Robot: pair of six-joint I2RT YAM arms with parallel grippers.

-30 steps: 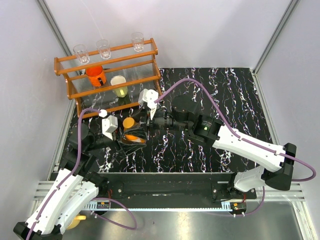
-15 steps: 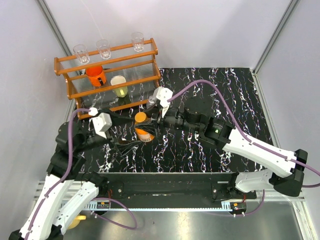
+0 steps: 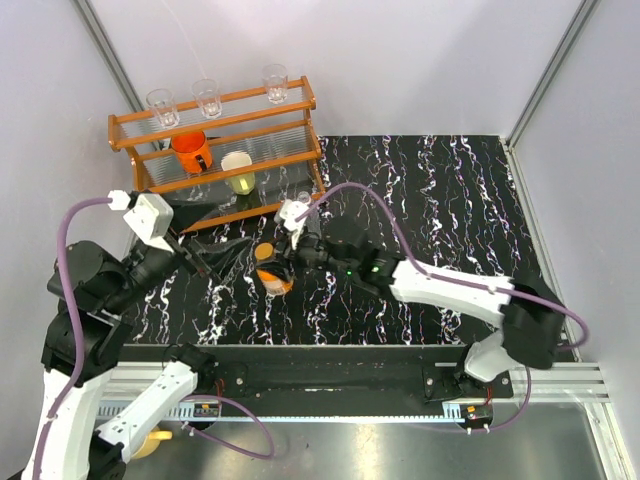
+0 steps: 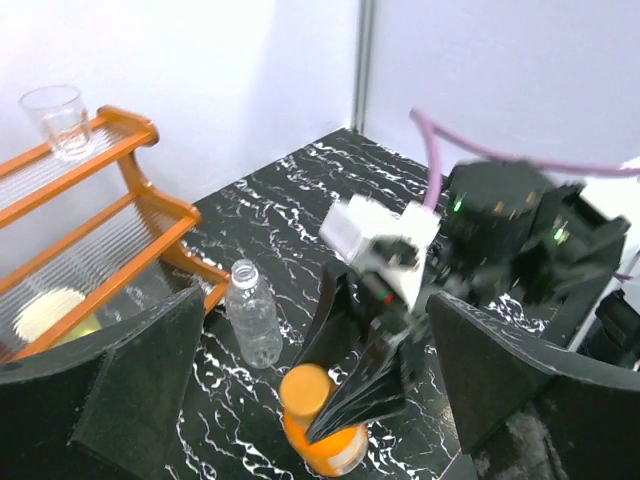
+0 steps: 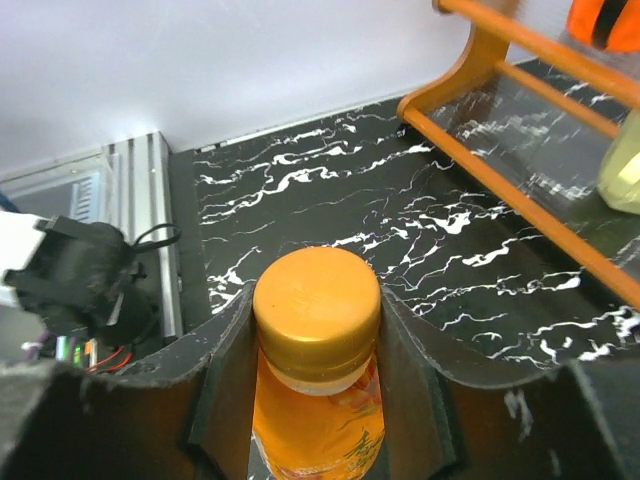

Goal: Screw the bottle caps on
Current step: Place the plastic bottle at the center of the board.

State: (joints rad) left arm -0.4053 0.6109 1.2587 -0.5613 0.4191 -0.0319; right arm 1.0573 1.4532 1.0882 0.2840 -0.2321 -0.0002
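I will next move my right gripper left in the top view to the tabletop by my left gripper, which stands apart, and let go of the bottle.
The short orange bottle (image 3: 273,280) is held above the black marbled table by my right gripper, with the orange cap (image 3: 265,252) on its neck. My right gripper (image 3: 281,262) is shut on the bottle at cap and neck height. In the right wrist view its fingers (image 5: 225,385) press both sides of the cap (image 5: 317,300) and the bottle (image 5: 315,425). My left gripper (image 3: 208,252) is open and empty, left of the bottle and apart from it; its fingers (image 4: 130,390) frame the bottle (image 4: 335,450) from a distance. The clear bottle (image 4: 250,315) stands uncapped by the rack foot (image 3: 303,200). The blue-rimmed cap is out of view.
An orange wooden rack (image 3: 215,125) stands at the back left with three clear glasses (image 3: 207,96) on top, an orange mug (image 3: 190,150) and a pale cup (image 3: 238,172) on its shelves. Grey walls close in the table on three sides.
My left gripper has let go of the orange bottle and pulled back to the left. My right gripper has stayed closed round the bottle's cap and neck and moved down.
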